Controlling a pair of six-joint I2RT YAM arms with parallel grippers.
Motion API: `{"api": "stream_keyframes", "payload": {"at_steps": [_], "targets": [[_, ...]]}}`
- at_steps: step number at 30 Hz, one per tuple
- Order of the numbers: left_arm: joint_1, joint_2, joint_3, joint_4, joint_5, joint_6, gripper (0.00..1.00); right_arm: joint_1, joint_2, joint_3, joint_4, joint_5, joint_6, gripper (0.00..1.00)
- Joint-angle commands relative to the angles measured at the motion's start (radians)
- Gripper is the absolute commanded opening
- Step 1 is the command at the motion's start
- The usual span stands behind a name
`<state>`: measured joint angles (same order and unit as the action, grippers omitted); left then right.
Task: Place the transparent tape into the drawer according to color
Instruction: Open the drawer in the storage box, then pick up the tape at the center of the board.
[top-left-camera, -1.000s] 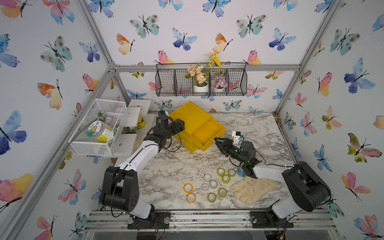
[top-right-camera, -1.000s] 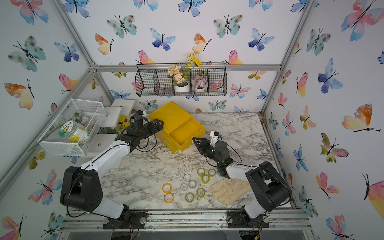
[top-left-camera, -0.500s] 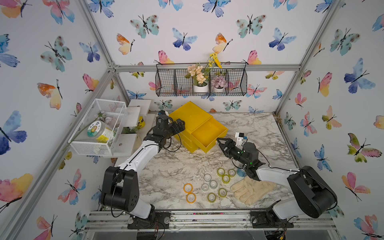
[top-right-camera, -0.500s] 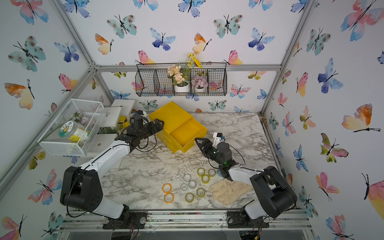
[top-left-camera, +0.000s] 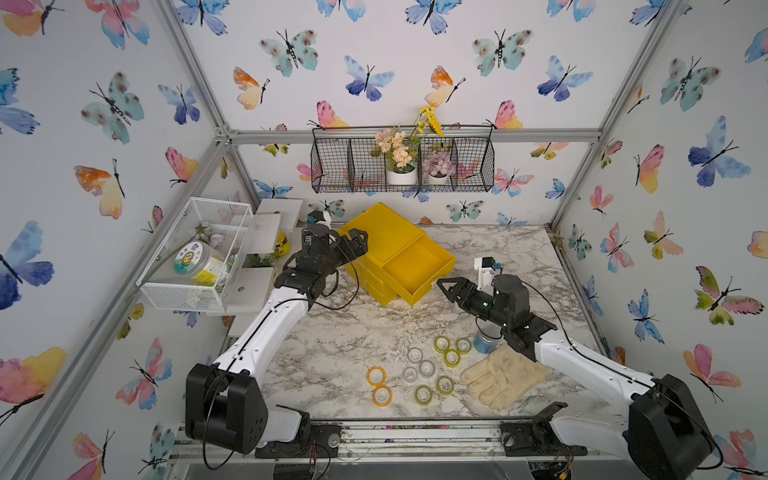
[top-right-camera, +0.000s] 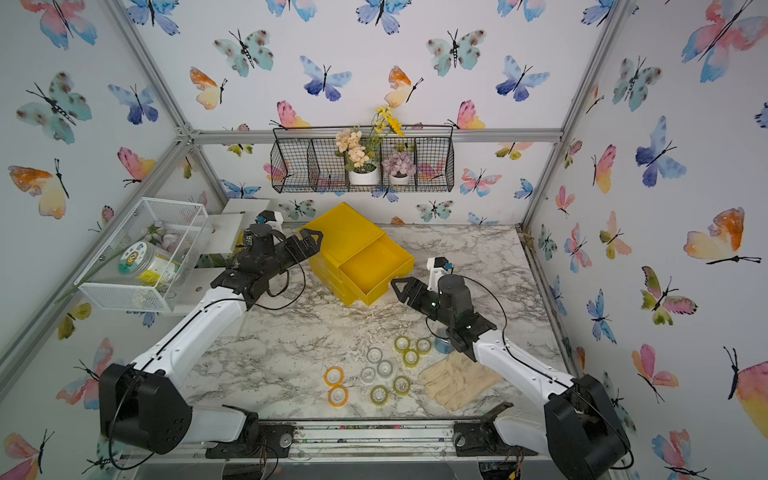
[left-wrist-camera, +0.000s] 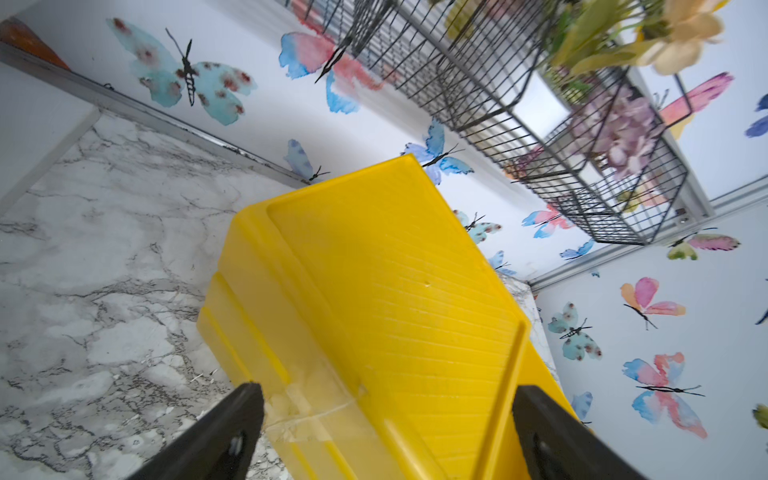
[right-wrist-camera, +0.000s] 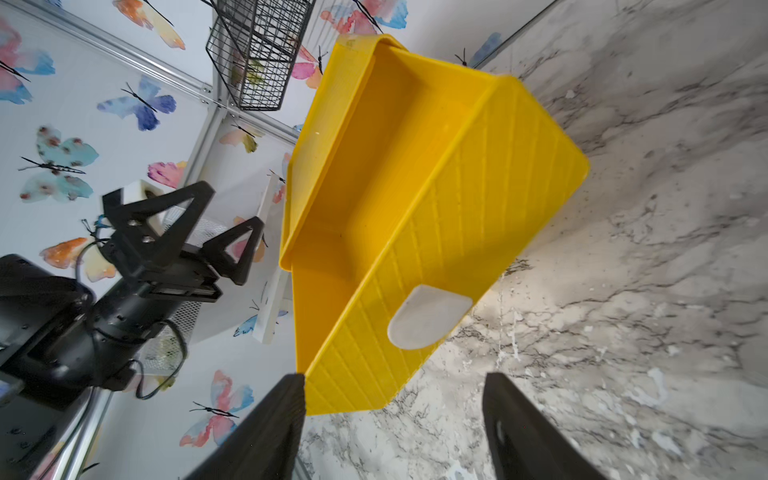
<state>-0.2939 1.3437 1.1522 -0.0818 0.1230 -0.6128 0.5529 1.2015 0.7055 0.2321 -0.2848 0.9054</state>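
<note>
The yellow-green roll nearest the glove is below and back of my right gripper, and the drawer (top-left-camera: 417, 268) is open, so I will pull back, tilt down and lower over the roll.
Several small rolls of transparent tape lie at the table's front: two orange (top-left-camera: 376, 375), three colourless (top-left-camera: 427, 368) and several yellow-green (top-left-camera: 451, 358). The yellow cabinet (top-left-camera: 382, 232) stands at the back with its top drawer (top-left-camera: 417, 268) pulled out and empty (right-wrist-camera: 374, 174). My left gripper (top-left-camera: 358, 243) is open, its jaws wide on either side of the cabinet's rear corner (left-wrist-camera: 388, 392). My right gripper (top-left-camera: 446, 291) is open and holds nothing. It hovers just in front of the drawer's ribbed front, near its white handle tab (right-wrist-camera: 428, 318). In both top views the rolls (top-right-camera: 384, 368) are apart from both grippers.
A cream glove (top-left-camera: 505, 376) lies right of the rolls, with a blue tin (top-left-camera: 486, 336) behind it, partly under my right arm. A white mesh basket (top-left-camera: 195, 253) with a jar hangs at the left. A black wire basket (top-left-camera: 401, 166) with flowers is on the back wall.
My right gripper has opened off the drawer's front and drawn back a little. The left jaws have spread wider at the cabinet. The drawer stays pulled out.
</note>
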Motion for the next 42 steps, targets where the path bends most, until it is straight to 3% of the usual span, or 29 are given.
{"api": "stream_keyframes", "payload": {"at_steps": [1,6,15,19,26,42], "targets": [[-0.053,-0.078,-0.033,-0.043,-0.045,0.019,0.99,-0.004,-0.031,0.051,-0.334,0.011,-0.234,0.67],[-0.133,-0.196,-0.165,-0.051,-0.058,0.063,0.99,0.044,-0.036,0.067,-0.549,0.051,-0.373,0.65],[-0.201,-0.436,-0.44,-0.116,-0.052,0.043,0.99,0.252,0.01,-0.01,-0.666,0.182,-0.385,0.63],[-0.2,-0.495,-0.46,-0.138,-0.043,0.045,0.99,0.328,0.022,-0.046,-0.688,0.181,-0.37,0.65],[-0.2,-0.482,-0.427,-0.213,-0.044,0.08,0.99,0.478,0.104,-0.058,-0.718,0.236,-0.318,0.66],[-0.201,-0.473,-0.447,-0.216,-0.063,0.076,0.99,0.548,0.233,-0.025,-0.752,0.332,-0.328,0.64]]}}
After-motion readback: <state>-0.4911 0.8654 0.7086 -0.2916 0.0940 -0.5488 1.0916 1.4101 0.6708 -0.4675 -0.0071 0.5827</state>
